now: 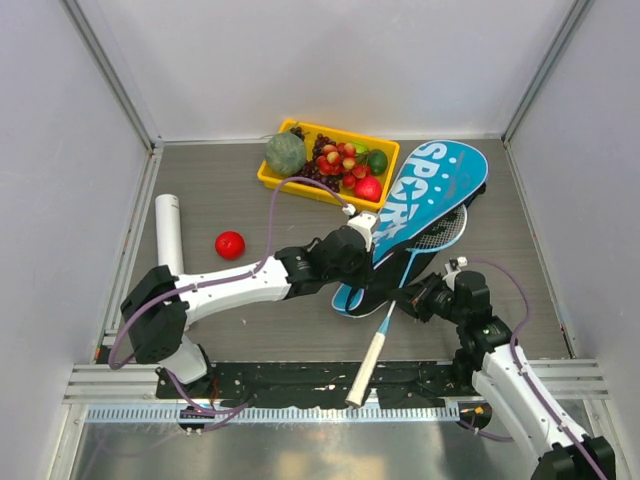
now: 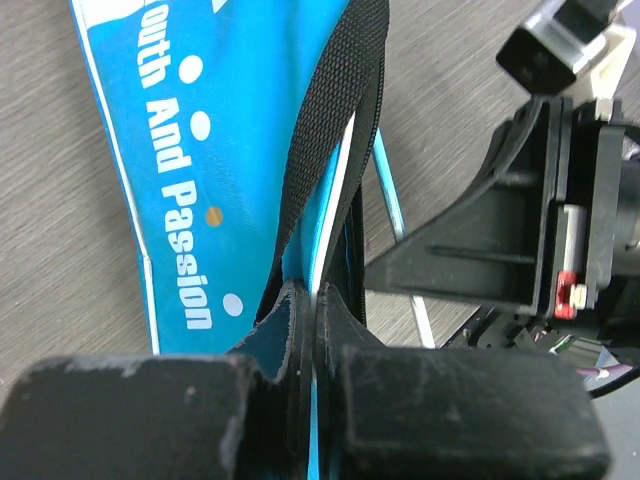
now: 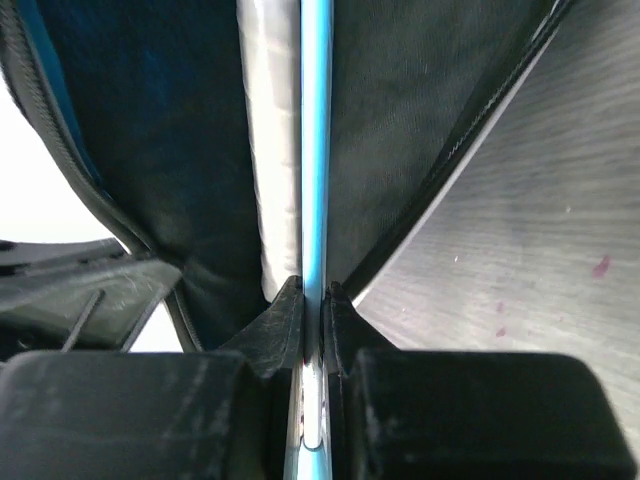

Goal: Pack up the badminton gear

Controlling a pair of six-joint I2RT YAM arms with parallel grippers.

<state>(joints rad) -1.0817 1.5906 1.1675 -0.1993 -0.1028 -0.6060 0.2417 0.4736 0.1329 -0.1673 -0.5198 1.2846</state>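
Observation:
The racket's white handle still sticks out of the bag (image 1: 432,190), so my right gripper should next push outward into the bag's black inside and release the racket's stem there.
The blue "SPORT" bag (image 1: 432,190) lies at the back right, its narrow end towards me. My left gripper (image 1: 362,238) is shut on the bag's upper edge by the black zipper band (image 2: 330,120) and holds the flap up (image 2: 318,300). A light-blue racket lies partly in the bag, with its head (image 1: 447,230) showing at the side and its white handle (image 1: 370,358) sticking out towards me. My right gripper (image 1: 416,300) is shut on its light-blue shaft (image 3: 315,150) at the bag's mouth (image 3: 314,295). A white wrapped handle (image 3: 270,150) lies beside the shaft inside the bag. The white tube (image 1: 168,232) lies at the left. No shuttlecocks show.
A small red ball (image 1: 230,244) lies right of the tube. A yellow tray (image 1: 270,176) of fruit stands at the back, touching the bag's left side. Grey walls close in the table on three sides. My right gripper's body (image 2: 520,230) is close beside the left one.

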